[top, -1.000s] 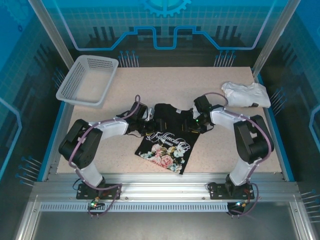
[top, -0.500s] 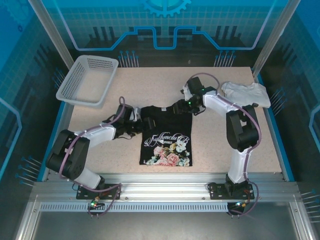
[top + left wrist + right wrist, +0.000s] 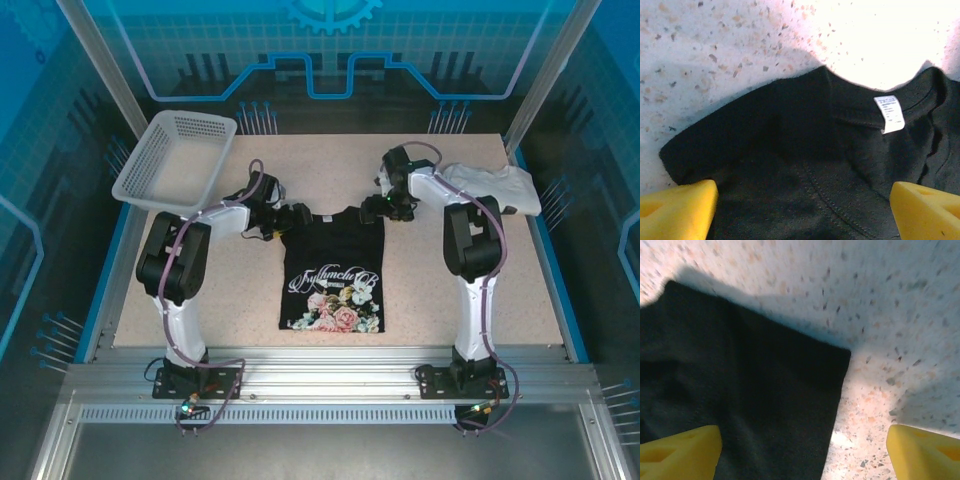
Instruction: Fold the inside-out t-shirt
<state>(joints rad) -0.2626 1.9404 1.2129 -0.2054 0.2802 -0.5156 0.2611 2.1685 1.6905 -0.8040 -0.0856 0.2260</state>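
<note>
The left gripper shifts slightly back next, then lowers onto the shirt's side edge point(image 3: 291, 238) point(image 3: 757, 215) by the shoulder and closes, as the shirt's black cloth lies below the wide-open yellow fingers.
The t-shirt point(image 3: 334, 268) is black with a floral print and lies flat in the middle of the table, collar toward the far side. In the left wrist view its collar area point(image 3: 790, 150) carries a small white label point(image 3: 890, 114). My left gripper point(image 3: 296, 215) hovers at the shirt's top left corner, open, yellow fingertips point(image 3: 677, 212) wide apart over the cloth point(image 3: 800, 220). My right gripper point(image 3: 373, 208) is at the top right corner, open. The shirt's corner point(image 3: 750, 395) lies between its fingertips point(image 3: 925, 452), not pinched point(image 3: 800, 460).
A white plastic basket point(image 3: 175, 160) stands at the far left of the table. A white folded garment point(image 3: 492, 188) lies at the far right, just beyond my right arm. Speckled tabletop point(image 3: 450, 280) shows on both sides of the shirt.
Both arms have moved toward the far side, to the shirt's top edge. The shirt now lies straight and flat. The right gripper has opened and let go of the cloth.
</note>
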